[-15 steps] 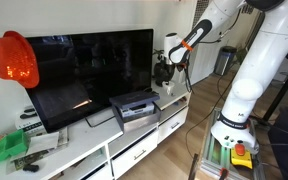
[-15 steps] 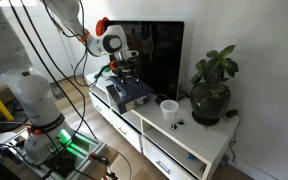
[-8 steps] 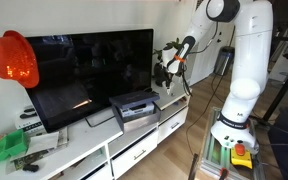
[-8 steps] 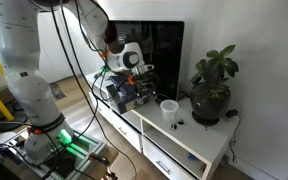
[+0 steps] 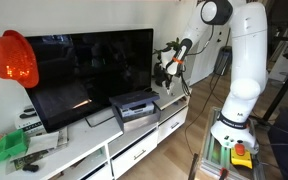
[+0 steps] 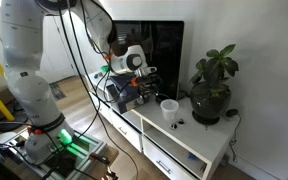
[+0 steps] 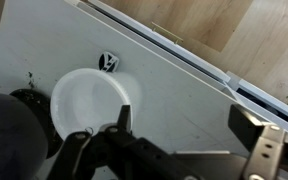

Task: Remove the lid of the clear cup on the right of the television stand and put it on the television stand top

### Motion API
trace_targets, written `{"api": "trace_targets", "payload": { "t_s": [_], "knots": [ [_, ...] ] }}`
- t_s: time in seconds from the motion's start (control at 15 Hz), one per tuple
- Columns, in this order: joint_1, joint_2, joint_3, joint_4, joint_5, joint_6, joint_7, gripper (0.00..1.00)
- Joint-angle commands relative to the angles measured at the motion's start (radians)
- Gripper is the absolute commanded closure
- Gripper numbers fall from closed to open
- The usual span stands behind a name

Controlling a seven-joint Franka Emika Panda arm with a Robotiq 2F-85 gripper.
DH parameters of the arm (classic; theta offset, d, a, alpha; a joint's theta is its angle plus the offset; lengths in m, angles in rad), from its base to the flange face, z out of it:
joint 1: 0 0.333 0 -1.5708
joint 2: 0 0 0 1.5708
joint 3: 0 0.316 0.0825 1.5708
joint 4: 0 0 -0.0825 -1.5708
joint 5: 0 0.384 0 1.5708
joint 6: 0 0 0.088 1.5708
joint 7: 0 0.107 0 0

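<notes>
The lid is below my gripper and to the left in the wrist view, so next my gripper will go down and to that side, onto the lid's nearest rim [image 7: 129, 104].
The clear cup [image 6: 169, 110] stands on the right part of the white television stand [image 6: 200, 146], next to the potted plant [image 6: 212, 85]. In the wrist view the cup [image 7: 88, 100] shows from above as a white round open top on the stand top [image 7: 184, 70]. My gripper [image 7: 190, 128] is open and empty above the stand top; its one finger [image 7: 123, 118] overlaps the cup's rim, and the gap lies beside the cup. In both exterior views the gripper [image 6: 146, 88] [image 5: 168, 72] hangs between the grey box and the cup [image 5: 170, 88].
A grey box-shaped device [image 6: 127, 97] sits in front of the black television [image 5: 92, 70]. The dark plant pot [image 7: 9, 135] stands near the cup. A small black clip [image 7: 108, 62] lies by the cup. Green items [image 5: 9, 148] and an orange hat [image 5: 13, 58] are at the stand's other end.
The arm has swung along the stand from above the grey box toward the cup and come lower. The cup has not moved.
</notes>
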Motion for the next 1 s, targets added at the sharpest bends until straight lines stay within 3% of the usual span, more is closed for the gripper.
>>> {"api": "trace_targets", "payload": {
  "t_s": [0.0,0.47,0.93],
  "knots": [
    [0.009,0.027,-0.024,0.027,-0.001,0.007,0.03,0.0],
    [-0.107,0.078,0.063,0.082,0.199,0.004,-0.124,0.0],
    [-0.227,0.143,0.142,0.159,0.319,0.009,-0.297,0.0]
  ]
}}
